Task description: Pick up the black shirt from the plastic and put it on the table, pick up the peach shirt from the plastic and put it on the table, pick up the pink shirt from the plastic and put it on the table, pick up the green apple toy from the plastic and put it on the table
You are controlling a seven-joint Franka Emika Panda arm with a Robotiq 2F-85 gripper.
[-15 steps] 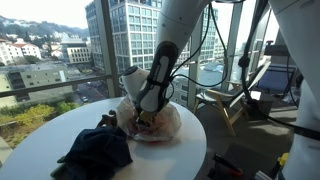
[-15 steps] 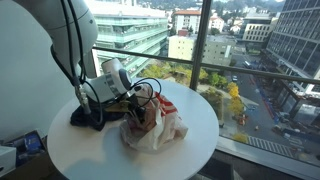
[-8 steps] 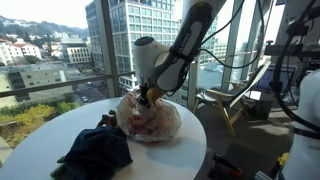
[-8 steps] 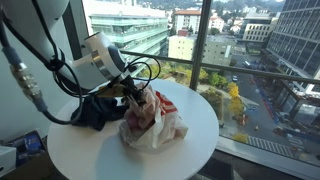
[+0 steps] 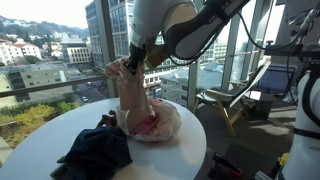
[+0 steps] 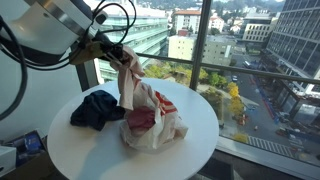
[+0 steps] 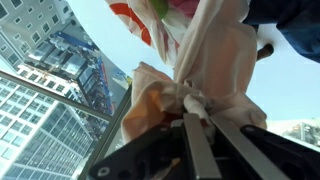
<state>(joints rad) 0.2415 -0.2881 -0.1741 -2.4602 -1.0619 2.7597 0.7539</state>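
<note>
My gripper lifts the peach shirt past the black shirt next, then lowers the peach shirt toward the table there (image 5: 46,142).
My gripper (image 5: 130,62) is shut on the peach shirt (image 5: 131,97) and holds it high above the plastic bag (image 5: 165,125); the shirt hangs down stretched, its lower end still in the bag. In an exterior view the gripper (image 6: 113,50) pinches the top of the peach shirt (image 6: 128,85) over the bag (image 6: 165,125). The wrist view shows the fingers (image 7: 190,110) pinched on peach cloth (image 7: 215,65). The black shirt (image 5: 95,150) lies crumpled on the white round table (image 5: 40,140), beside the bag (image 6: 97,108). Pink cloth (image 5: 148,124) shows inside the bag. The green apple toy shows at the top of the wrist view.
The round table (image 6: 190,155) stands by large windows with a railing (image 5: 40,90) behind it. A wooden chair frame (image 5: 225,105) stands beyond the table. A small box (image 6: 8,157) sits low beside the table.
The gripper has risen from inside the bag, pulling the peach shirt up with it. The shirt now hangs stretched above the plastic. The black shirt has not moved.
</note>
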